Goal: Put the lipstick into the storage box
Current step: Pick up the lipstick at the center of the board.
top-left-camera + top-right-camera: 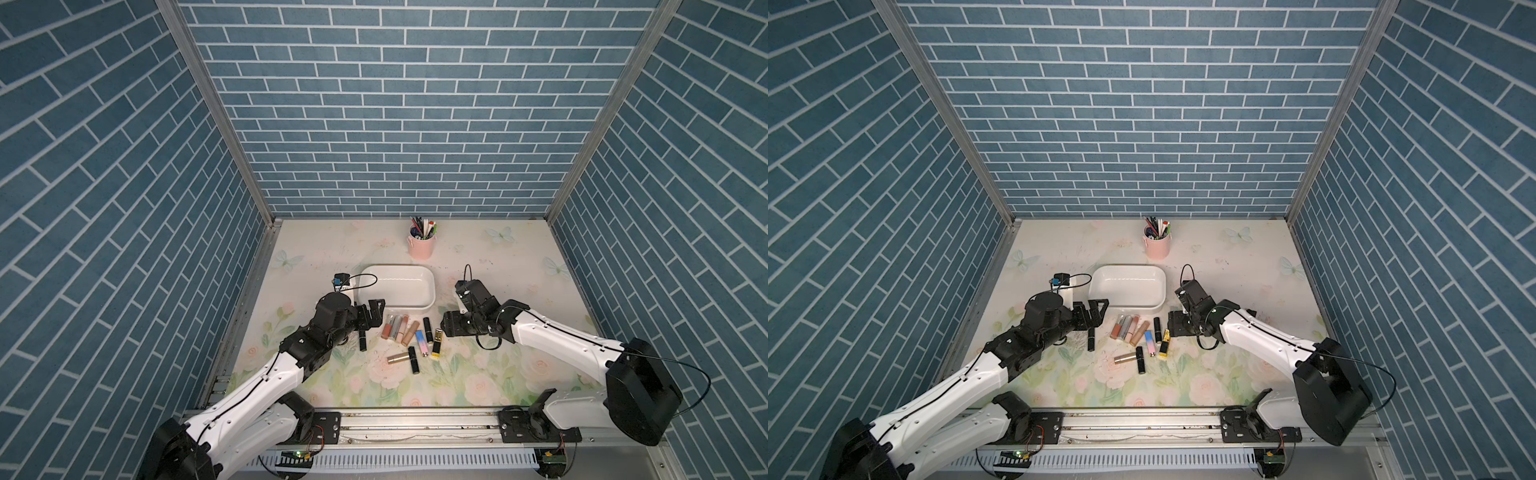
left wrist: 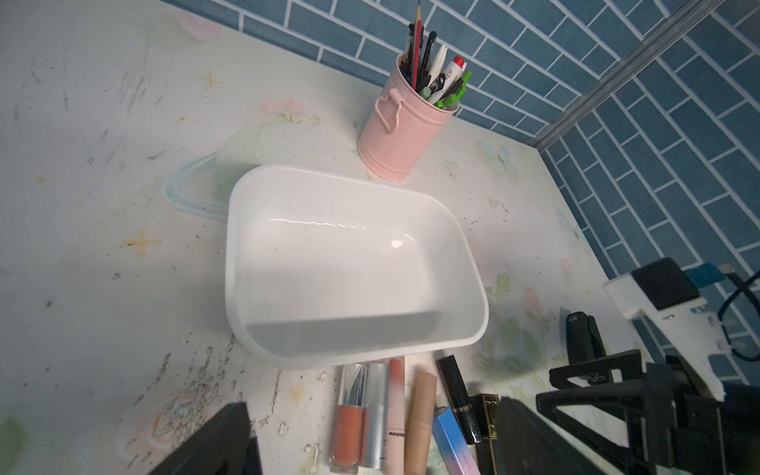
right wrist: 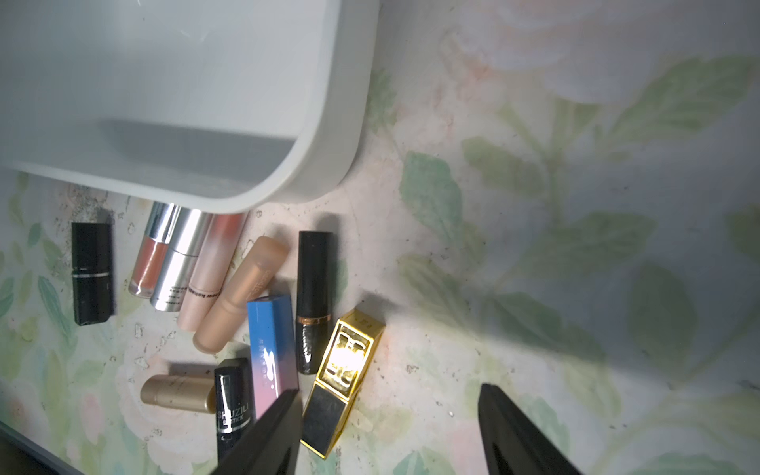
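The robot next needs to lower its right gripper and shift it back over the middle of the gold-and-black square lipstick to close, because the lipstick is below, nearer one finger of the gripper than the other.
The white storage box holds nothing, as far as its inside shows. Several lipsticks lie on the mat in front of it: a row of pink, silver and tan tubes, a blue-pink one, black ones, and a gold-and-black square lipstick. My left gripper hangs open above the tube row, by the box's front left corner. My right gripper is open and low, with the gold lipstick just inside one finger, unclamped.
A pink pen cup full of pens stands behind the box. Blue brick walls close the floral mat on three sides. A metal rail runs along the front edge.
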`<action>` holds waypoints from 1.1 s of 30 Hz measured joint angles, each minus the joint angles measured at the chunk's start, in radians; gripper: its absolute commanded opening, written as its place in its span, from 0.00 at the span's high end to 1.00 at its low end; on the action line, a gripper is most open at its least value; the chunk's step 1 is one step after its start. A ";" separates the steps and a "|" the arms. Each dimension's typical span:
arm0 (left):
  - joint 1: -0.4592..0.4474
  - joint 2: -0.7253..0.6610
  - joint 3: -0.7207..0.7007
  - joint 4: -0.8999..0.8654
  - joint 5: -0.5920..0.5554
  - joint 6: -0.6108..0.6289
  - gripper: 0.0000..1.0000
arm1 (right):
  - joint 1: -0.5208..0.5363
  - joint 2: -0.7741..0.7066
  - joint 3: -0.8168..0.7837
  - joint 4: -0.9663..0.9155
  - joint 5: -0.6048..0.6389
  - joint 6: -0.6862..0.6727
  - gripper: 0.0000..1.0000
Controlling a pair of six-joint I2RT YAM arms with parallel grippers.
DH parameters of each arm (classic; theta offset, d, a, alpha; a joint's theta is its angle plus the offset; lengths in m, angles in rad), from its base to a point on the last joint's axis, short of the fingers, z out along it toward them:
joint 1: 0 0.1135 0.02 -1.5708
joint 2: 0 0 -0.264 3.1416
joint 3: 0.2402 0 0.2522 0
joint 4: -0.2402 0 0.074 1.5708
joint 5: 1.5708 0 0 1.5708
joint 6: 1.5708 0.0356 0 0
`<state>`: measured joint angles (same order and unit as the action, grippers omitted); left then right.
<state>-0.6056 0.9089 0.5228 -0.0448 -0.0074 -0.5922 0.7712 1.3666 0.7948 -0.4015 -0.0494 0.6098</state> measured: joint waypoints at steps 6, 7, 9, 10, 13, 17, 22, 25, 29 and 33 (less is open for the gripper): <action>-0.022 -0.025 -0.031 -0.006 -0.037 -0.007 0.00 | 0.075 0.051 0.000 0.004 0.019 0.033 0.28; -0.023 -0.033 -0.032 -0.010 -0.042 -0.007 0.00 | 0.086 0.058 0.001 0.004 0.024 0.042 0.28; -0.023 -0.048 -0.034 -0.011 -0.051 -0.008 0.00 | 0.104 0.074 0.001 0.004 0.038 0.050 0.28; -0.023 -0.057 -0.034 -0.011 -0.054 -0.010 0.00 | 0.114 0.083 0.002 0.003 0.045 0.055 0.28; -0.023 -0.074 -0.034 -0.016 -0.061 -0.011 0.00 | 0.142 0.109 0.012 0.002 0.062 0.071 0.29; -0.023 -0.079 -0.034 -0.032 -0.064 -0.010 0.00 | 0.169 0.153 0.032 0.000 0.082 0.085 0.30; -0.023 -0.083 -0.034 -0.051 -0.066 -0.010 0.00 | 0.184 0.180 0.042 -0.003 0.100 0.101 0.32; -0.023 -0.088 -0.034 -0.055 -0.068 -0.010 0.00 | 0.185 0.191 0.043 -0.006 0.111 0.102 0.34; -0.023 -0.090 -0.034 -0.055 -0.069 -0.010 0.00 | 0.185 0.208 0.044 -0.008 0.120 0.109 0.38; -0.023 -0.090 -0.034 -0.056 -0.071 -0.009 0.00 | 0.185 0.222 0.044 -0.010 0.127 0.116 0.47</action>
<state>-0.6289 0.8188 0.4889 -0.1005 -0.0784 -0.6014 0.9558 1.5890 0.8387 -0.4118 0.0772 0.7258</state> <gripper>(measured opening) 0.995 0.564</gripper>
